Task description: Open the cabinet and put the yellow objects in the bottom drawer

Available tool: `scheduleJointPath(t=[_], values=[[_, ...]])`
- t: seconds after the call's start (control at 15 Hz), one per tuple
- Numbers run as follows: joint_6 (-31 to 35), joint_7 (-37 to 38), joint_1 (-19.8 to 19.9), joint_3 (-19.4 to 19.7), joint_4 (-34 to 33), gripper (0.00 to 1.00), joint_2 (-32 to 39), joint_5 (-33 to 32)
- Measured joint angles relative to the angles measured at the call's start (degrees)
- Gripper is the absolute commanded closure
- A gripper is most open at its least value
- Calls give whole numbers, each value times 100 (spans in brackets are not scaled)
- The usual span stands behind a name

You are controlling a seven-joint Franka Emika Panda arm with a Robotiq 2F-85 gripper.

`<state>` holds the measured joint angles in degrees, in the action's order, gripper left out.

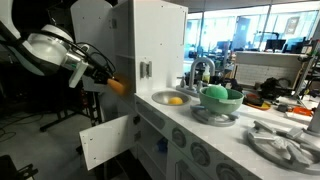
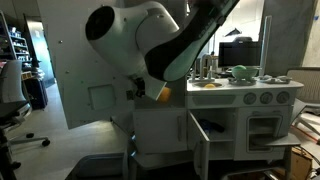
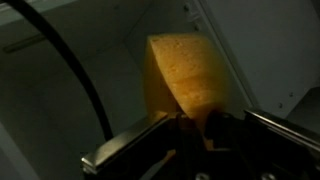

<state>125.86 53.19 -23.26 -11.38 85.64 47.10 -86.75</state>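
Note:
I will next use my gripper to move the yellow-orange toy piece away from my base, deeper into the tall white cabinet.
My gripper point(image 1: 110, 83) is shut on a yellow-orange toy piece point(image 1: 119, 87), held in the air beside the tall white cabinet point(image 1: 150, 35), just left of its small grey handle point(image 1: 145, 69). The wrist view shows the same yellow piece point(image 3: 185, 72) as a wedge sticking up from between the fingers of the gripper point(image 3: 195, 125), with white cabinet panels behind it. In an exterior view the yellow piece point(image 2: 163, 92) shows under the bulky arm point(image 2: 150, 40). Another of the yellow objects point(image 1: 175, 99) lies in the toy sink.
A square white panel point(image 1: 106, 141) hangs open low on the cabinet's side. A green bowl-shaped item point(image 1: 221, 95) sits on the counter by the tap point(image 1: 200, 70). Lower doors point(image 2: 200, 140) of the play kitchen stand open. An office chair point(image 2: 12, 100) is nearby.

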Motion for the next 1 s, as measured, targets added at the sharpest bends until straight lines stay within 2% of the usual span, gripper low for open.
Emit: scheduleJointPath(t=[0.6,0.67,0.73,1.0], values=[[-134,-651,-106,438,-2614,97,1748,54],[-174,-745,-100,446,-2884,64,1910,54],[-243,-842,-100,448,-3148,62,2072,54],[-433,-1166,-116,446,-3965,35,2604,60]])
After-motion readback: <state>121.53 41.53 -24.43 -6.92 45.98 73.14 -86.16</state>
